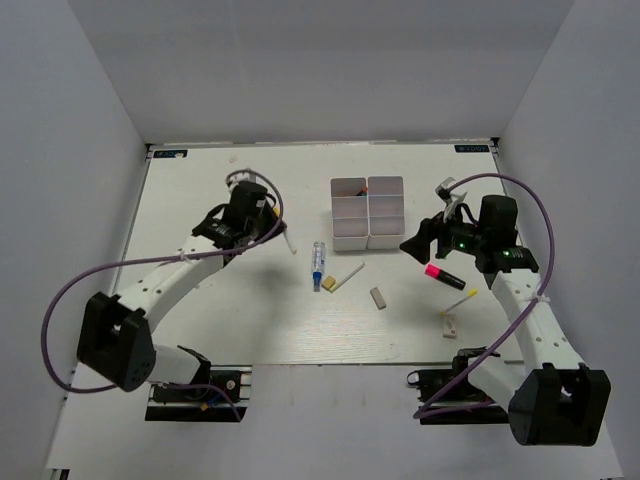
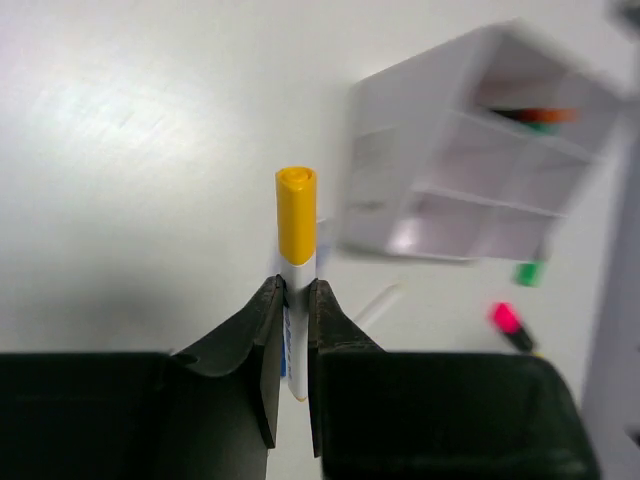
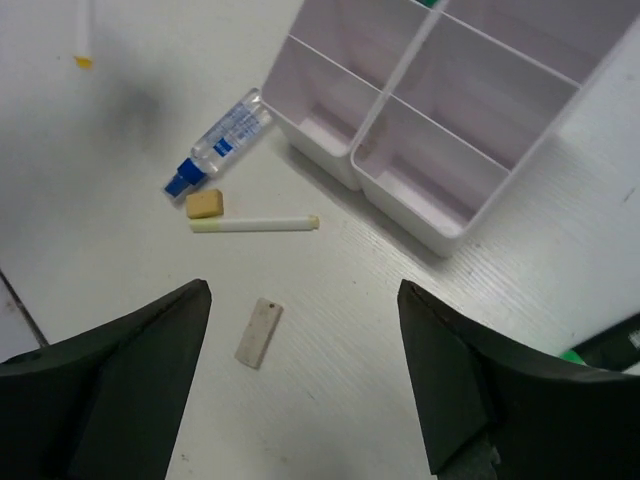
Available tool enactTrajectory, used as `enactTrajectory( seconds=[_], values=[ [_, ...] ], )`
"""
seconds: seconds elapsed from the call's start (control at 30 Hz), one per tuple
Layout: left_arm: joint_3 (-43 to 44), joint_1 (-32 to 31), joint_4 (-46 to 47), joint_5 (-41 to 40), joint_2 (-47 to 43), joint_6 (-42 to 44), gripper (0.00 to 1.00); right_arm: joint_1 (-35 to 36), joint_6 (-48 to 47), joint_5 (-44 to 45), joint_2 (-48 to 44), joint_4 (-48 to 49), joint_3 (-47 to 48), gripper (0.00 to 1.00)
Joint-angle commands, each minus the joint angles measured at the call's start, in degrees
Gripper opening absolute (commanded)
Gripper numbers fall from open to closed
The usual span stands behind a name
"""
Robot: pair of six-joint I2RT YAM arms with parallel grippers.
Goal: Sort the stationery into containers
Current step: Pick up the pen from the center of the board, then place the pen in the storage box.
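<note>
My left gripper goes to the right in the top view next, over the tray's nearer middle section, and releases the white pen, since that section is empty.
My left gripper (image 1: 277,228) (image 2: 292,285) is shut on a white pen with a yellow cap (image 2: 296,215), held above the table left of the white six-compartment organiser tray (image 1: 367,240) (image 2: 400,215). My right gripper (image 1: 410,243) (image 3: 302,290) is open and empty, just right of the tray (image 3: 395,210). On the table below the tray lie a blue-white tube (image 1: 318,262) (image 3: 225,135), a tan eraser (image 1: 328,284) (image 3: 204,204), a white stick (image 1: 348,275) (image 3: 255,224) and a grey eraser (image 1: 378,297) (image 3: 258,333). A black highlighter with pink cap (image 1: 443,274) (image 2: 510,322) lies under the right arm.
A thin white stick with a yellow tip (image 1: 462,300) and a small tan piece (image 1: 450,324) lie near the front right. An orange and green item (image 2: 540,118) sits in a far tray compartment. White walls enclose the table on three sides.
</note>
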Motion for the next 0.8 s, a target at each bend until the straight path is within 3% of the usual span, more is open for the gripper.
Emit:
enactTrajectory(
  seconds=[0.0,0.03,0.07,0.1,0.13,0.17,0.37,0.53,0.77],
  values=[
    [2.4,-0.8,17.9,6.5,-4.2,14.6,0.00,-1.4,2.8,4.6,1.2,1.8,1.1,0.78],
    [2.4,-0.8,20.6,9.8,-3.4,15.6,0.00,-1.6,2.9,4.4,1.4,1.8,1.3,0.69],
    [3.1,-0.8,25.7,11.0,-2.6,17.3,0.00,-1.9,3.0,3.6,1.8,1.7,1.6,0.53],
    [3.9,-0.8,28.0,11.8,-1.4,18.0,0.00,-1.8,3.2,3.8,1.9,1.7,1.8,0.20],
    [3.9,-0.8,30.3,14.2,-0.2,18.9,0.00,-2.0,3.3,3.8,1.8,1.8,1.8,0.06],
    [5.4,-1.5,34.2,14.2,2.3,19.4,0.00,-3.5,3.4,5.1,2.0,1.5,1.9,0.00],
    [11.3,-3.5,48.0,14.3,11.9,24.3,0.00,-5.3,1.6,8.1,1.3,-0.2,1.4,0.00],
    [17.6,-5.6,50.3,9.6,19.8,30.4,0.00,-6.5,1.9,9.2,0.3,0.2,0.0,0.05],
    [18.2,-9.2,53.0,6.9,25.6,36.8,0.00,-7.9,2.1,9.1,-0.2,0.9,-0.8,0.06]
  ],
)
